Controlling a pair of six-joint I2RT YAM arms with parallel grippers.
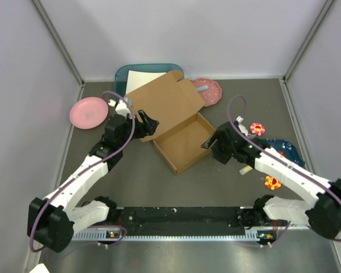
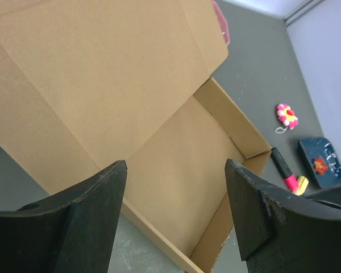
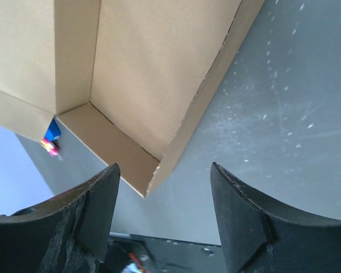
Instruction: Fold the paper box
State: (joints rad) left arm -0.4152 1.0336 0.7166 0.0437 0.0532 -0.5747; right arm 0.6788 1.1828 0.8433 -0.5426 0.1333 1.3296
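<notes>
The marker's black body lies below the right gripper, to its right in the top view, so the robot will next move that gripper's open fingers across and down around it.
The paper box (image 1: 184,141) is brown corrugated cardboard in the middle of the table, a shallow tray with its walls up and its lid (image 1: 166,101) raised and leaning back to the far left. My left gripper (image 1: 149,124) is open and empty at the box's left side, near the lid hinge; its wrist view looks into the tray (image 2: 182,170). My right gripper (image 1: 209,141) is open and empty at the box's right wall; its wrist view shows the near corner of the box (image 3: 150,185) just beyond the fingertips.
A teal bin (image 1: 125,77) with a white sheet stands behind the box. A pink plate (image 1: 89,112) lies at far left, a pink dotted plate (image 1: 210,91) at the back. Flower toys (image 1: 257,128) (image 1: 272,182), a dark blue glazed dish (image 1: 287,152) and a marker (image 2: 282,168) lie at right.
</notes>
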